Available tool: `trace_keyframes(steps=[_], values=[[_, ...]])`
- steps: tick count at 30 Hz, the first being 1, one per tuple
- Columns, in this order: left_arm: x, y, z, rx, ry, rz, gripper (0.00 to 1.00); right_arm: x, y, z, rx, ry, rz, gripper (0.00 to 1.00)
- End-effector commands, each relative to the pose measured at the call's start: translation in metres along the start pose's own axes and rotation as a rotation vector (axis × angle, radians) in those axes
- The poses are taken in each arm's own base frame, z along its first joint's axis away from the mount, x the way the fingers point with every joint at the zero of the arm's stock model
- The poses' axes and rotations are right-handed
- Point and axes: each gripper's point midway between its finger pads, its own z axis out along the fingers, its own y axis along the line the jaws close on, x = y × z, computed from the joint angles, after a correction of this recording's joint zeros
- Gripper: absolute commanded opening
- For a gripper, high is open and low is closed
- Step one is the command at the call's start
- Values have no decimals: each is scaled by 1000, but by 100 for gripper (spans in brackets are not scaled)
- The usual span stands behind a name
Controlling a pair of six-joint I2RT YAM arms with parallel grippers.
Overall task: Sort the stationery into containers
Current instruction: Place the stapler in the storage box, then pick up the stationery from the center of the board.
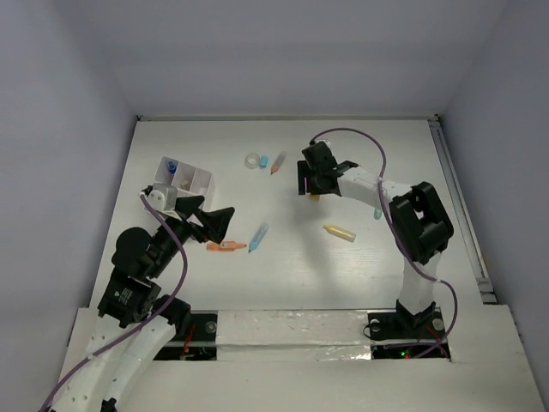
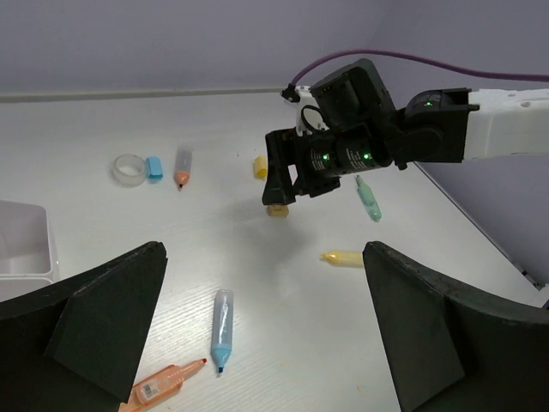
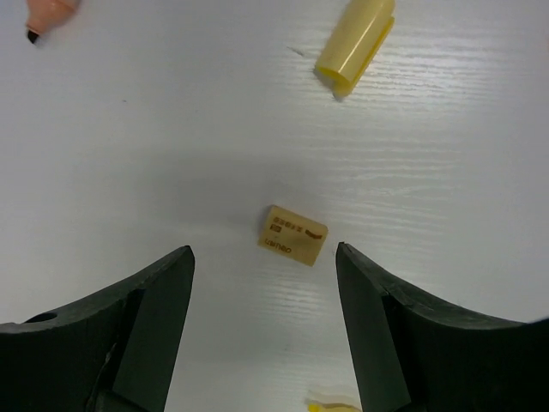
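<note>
My right gripper should next go down onto the tan eraser and close on the eraser's opposite ends.
The white divided box stands at the table's left, a blue-capped item in a far compartment. My left gripper is open and empty, above the table right of the box; a blue marker and an orange marker lie between its fingers. My right gripper is open and empty, hovering over a tan eraser that lies on the table just beyond its fingertips. The eraser also shows in the left wrist view.
A clear tape roll, a blue cap and a second orange marker lie at the far middle. A yellow marker and a green marker lie right of centre. A yellow cap lies beyond the eraser.
</note>
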Motion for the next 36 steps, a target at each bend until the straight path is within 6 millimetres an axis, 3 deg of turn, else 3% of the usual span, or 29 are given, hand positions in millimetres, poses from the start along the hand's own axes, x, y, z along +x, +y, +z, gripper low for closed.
trace_keyframes(steps=[1,6,12,17,18,19,23,26,27,30,34,36], values=[[-16,-8,3,29,-45,14,99,-2,-8,7,28,7,21,72],[-16,-8,3,29,-44,13,99,4,-9,21,10,33,45,67],[-16,-8,3,31,-45,14,99,6,-8,31,3,48,57,47],[-17,-8,3,31,-46,14,99,13,-8,35,1,70,57,44],[-17,-9,3,34,-47,14,99,14,-6,34,-8,72,58,38],[-17,-9,3,35,-47,14,99,14,-6,34,-10,73,59,20],[-17,-9,4,37,-45,14,99,0,2,27,-57,22,68,16],[-17,-10,4,39,-45,13,99,-28,42,-1,-210,-80,37,16],[-17,-10,4,40,-44,13,99,-45,67,-19,-282,-142,25,16],[-16,-10,5,39,-42,11,99,-69,124,-53,-487,-233,11,17],[-19,-7,4,21,-50,10,99,-86,212,-95,-767,-307,-5,17],[-20,-4,4,8,-54,11,99,-88,243,-108,-872,-316,-19,17]])
